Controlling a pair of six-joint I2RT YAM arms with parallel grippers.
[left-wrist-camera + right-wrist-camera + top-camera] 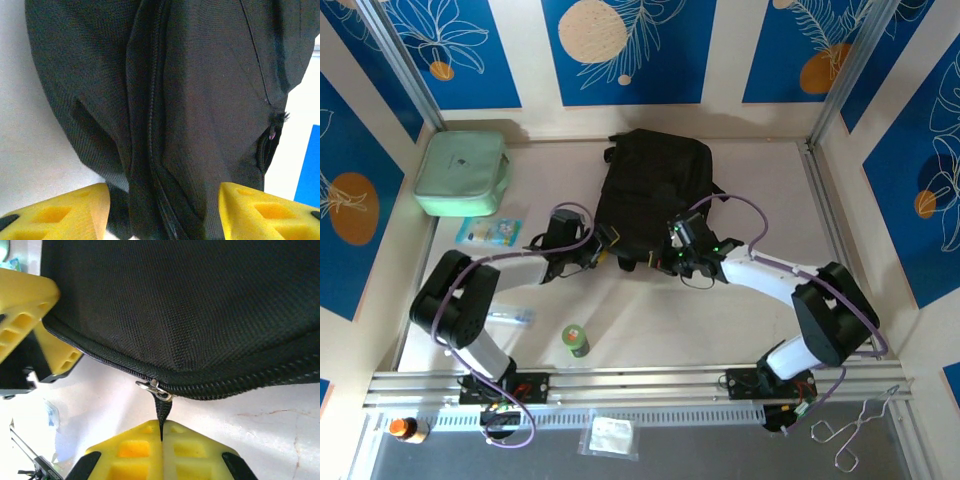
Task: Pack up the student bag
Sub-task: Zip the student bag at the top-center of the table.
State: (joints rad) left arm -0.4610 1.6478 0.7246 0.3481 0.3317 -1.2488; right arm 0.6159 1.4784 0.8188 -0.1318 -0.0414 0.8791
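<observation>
The bag's side edge (708, 190) opposite the left gripper lies farther outward than the right gripper, so the robot's right hand will next pull the zipper pull outward along that edge and let go of it.
The student bag (655, 190), a large black fabric backpack, lies at the back middle of the table. My right gripper (161, 432) is shut on the black fabric zipper pull (161, 410), which hangs from a silver slider (154, 388) on the bag's closed zipper (240, 385). My left gripper (162, 210) is open at the bag's near left corner, its yellow fingers (60, 212) on either side of a fold of bag fabric (165, 125) with a zipper line. In the top view the left gripper (588, 250) and the right gripper (672, 255) both sit at the bag's front edge.
A mint green zip case (463, 172) sits at the back left. A small printed packet (488, 232) lies in front of it. A green bottle (575, 340) and a clear wrapped item (510, 318) lie near the left arm's base. Walls enclose the table.
</observation>
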